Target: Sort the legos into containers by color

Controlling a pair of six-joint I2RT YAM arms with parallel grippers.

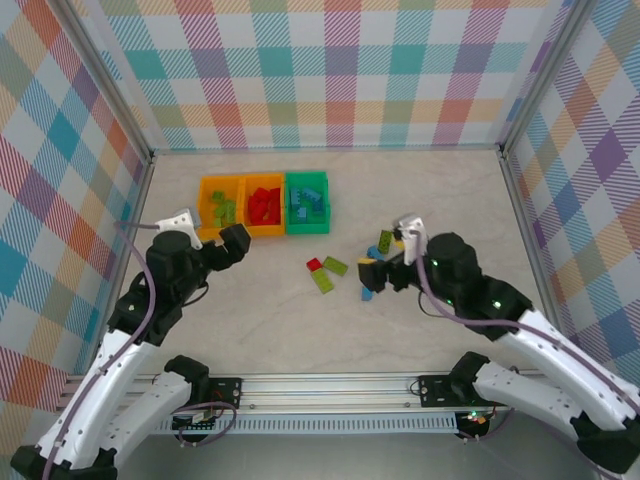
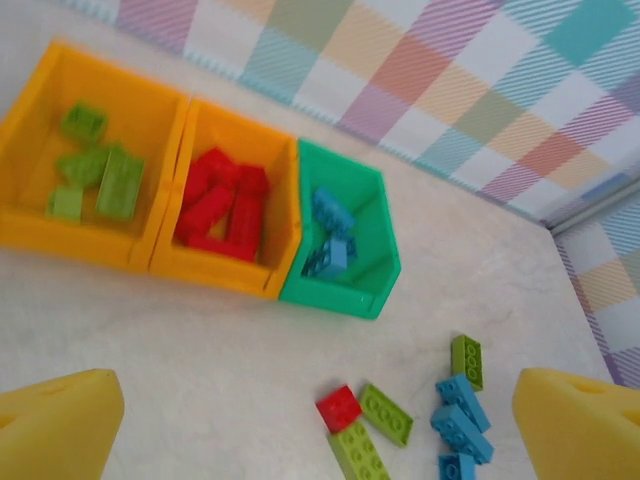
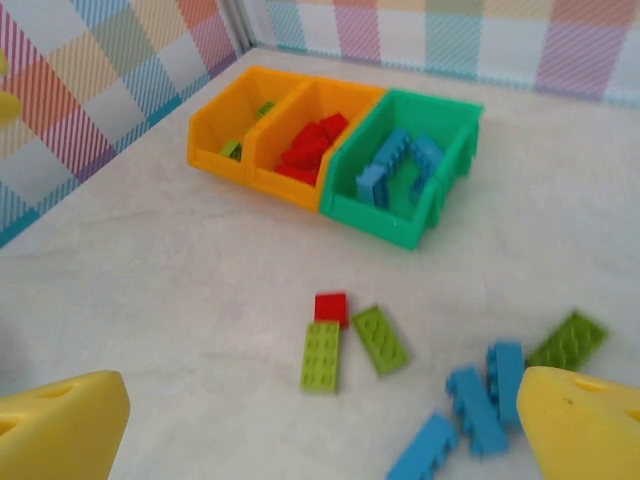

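Observation:
My left gripper moves down across the table onto the lime brick touching the red one next, since the lime bin still has room.
Three bins stand in a row at the back left. The left orange bin [image 1: 204, 208] [image 2: 60, 235] [image 3: 215, 155] holds lime bricks. Red bricks lie in the middle orange bin [image 1: 246, 210] [image 2: 215, 270] [image 3: 285, 185], and blue ones in the green bin [image 1: 307, 227] [image 2: 335, 298] [image 3: 375, 220]. Loose on the table lie a red brick [image 1: 314, 265] [image 2: 339, 408] [image 3: 331, 306], lime bricks [image 1: 335, 265] [image 2: 386, 413] [image 3: 321, 356] and blue bricks [image 1: 367, 293] [image 2: 462, 432] [image 3: 475, 410]. My left gripper [image 1: 225, 250] [image 2: 320, 430] hovers open in front of the bins. Open and holding nothing, my right gripper [image 1: 385, 262] [image 3: 320, 430] hangs over the loose pile.
Checkered walls close in the table at the back and on both sides. One more lime brick [image 1: 385, 240] [image 2: 467, 361] [image 3: 567, 340] lies at the far edge of the pile. Bare tabletop lies between the bins and the loose bricks.

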